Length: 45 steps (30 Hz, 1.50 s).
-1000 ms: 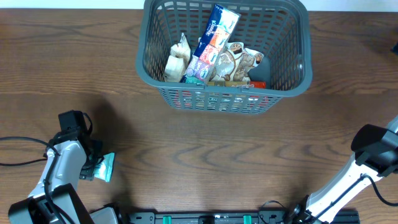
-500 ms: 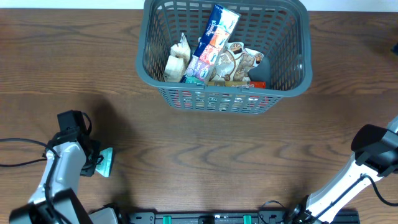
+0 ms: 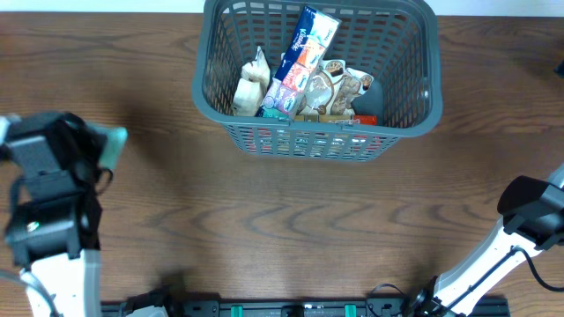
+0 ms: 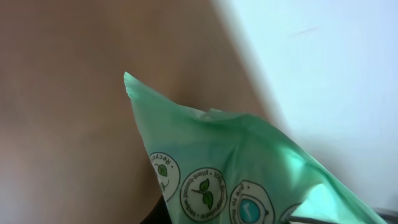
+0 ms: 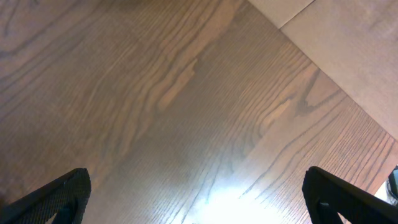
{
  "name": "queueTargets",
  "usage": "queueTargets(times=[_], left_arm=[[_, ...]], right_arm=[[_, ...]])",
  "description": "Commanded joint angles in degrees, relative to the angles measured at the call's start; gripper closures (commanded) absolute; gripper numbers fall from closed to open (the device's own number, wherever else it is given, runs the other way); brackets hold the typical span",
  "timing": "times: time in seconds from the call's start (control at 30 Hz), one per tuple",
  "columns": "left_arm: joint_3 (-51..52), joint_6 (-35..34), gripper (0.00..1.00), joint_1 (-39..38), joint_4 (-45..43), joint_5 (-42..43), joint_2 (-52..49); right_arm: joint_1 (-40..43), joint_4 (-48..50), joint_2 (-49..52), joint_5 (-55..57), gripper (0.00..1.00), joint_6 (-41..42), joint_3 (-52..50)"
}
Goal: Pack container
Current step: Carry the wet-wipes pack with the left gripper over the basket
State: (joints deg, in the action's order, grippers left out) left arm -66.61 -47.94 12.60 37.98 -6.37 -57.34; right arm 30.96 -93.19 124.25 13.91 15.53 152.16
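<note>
The left gripper lifts outward over the basket's rim next, then lowers the green packet beside the long Kleenex packet, where there is room.
The container [image 3: 398, 123], a dark grey lattice basket, stands at the back middle of the table and holds a pack of Kleenex tissues and other packets [image 3: 304, 66]. My left gripper [image 3: 99, 146] is raised high over the table's left side, shut on a green packet [image 3: 114, 139]. That green packet [image 4: 249, 168], printed with round leaf logos, fills the left wrist view and hides the fingers. My right gripper [image 5: 199, 205] hangs open over bare wood, its two fingertips [image 5: 62, 194] far apart with nothing between them. The right arm [image 3: 529, 211] sits at the right edge.
Brown wooden tabletop [image 3: 291, 220] stretches between the basket and the arms. A black rail [image 3: 300, 308] runs along the front edge. The table's edge and a lighter floor [image 5: 348, 43] show in the right wrist view.
The left gripper closed on the green packet lying at the front left and lifted it up and back, toward the camera. The right arm has not moved.
</note>
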Motion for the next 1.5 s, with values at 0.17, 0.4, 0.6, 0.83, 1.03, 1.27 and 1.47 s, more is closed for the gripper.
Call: queueTargets(times=[0.17, 0.4, 0.6, 0.83, 1.03, 1.27, 1.47], left_arm=[[-16.4, 3.3, 0.94, -10.9, -15.6, 7.4, -7.1], [-23.6, 3.1, 0.94, -24.6, -24.5, 8.5, -20.5], [-27.6, 6.3, 0.94, -34.5, -30.1, 8.8, -30.5], [-30.3, 9.4, 0.94, -41.9, -30.0, 8.7, -34.5], [-30.3, 9.4, 0.94, -45.7, -25.9, 8.7, -36.4], [-30.3, 13.1, 0.94, -46.3, -23.6, 8.3, -42.8], [-30.3, 14.8, 0.93, -45.9, -23.4, 8.3, -48.3]], right_arm=[[0.1, 0.0, -0.2, 0.4, 0.01, 0.7, -0.2], [0.1, 0.0, -0.2, 0.4, 0.01, 0.7, -0.2], [0.1, 0.0, -0.2, 0.4, 0.01, 0.7, -0.2], [0.1, 0.0, -0.2, 0.4, 0.01, 0.7, -0.2], [0.1, 0.0, -0.2, 0.4, 0.01, 0.7, -0.2], [0.1, 0.0, -0.2, 0.4, 0.01, 0.7, -0.2], [0.1, 0.0, -0.2, 0.4, 0.01, 0.7, -0.2]])
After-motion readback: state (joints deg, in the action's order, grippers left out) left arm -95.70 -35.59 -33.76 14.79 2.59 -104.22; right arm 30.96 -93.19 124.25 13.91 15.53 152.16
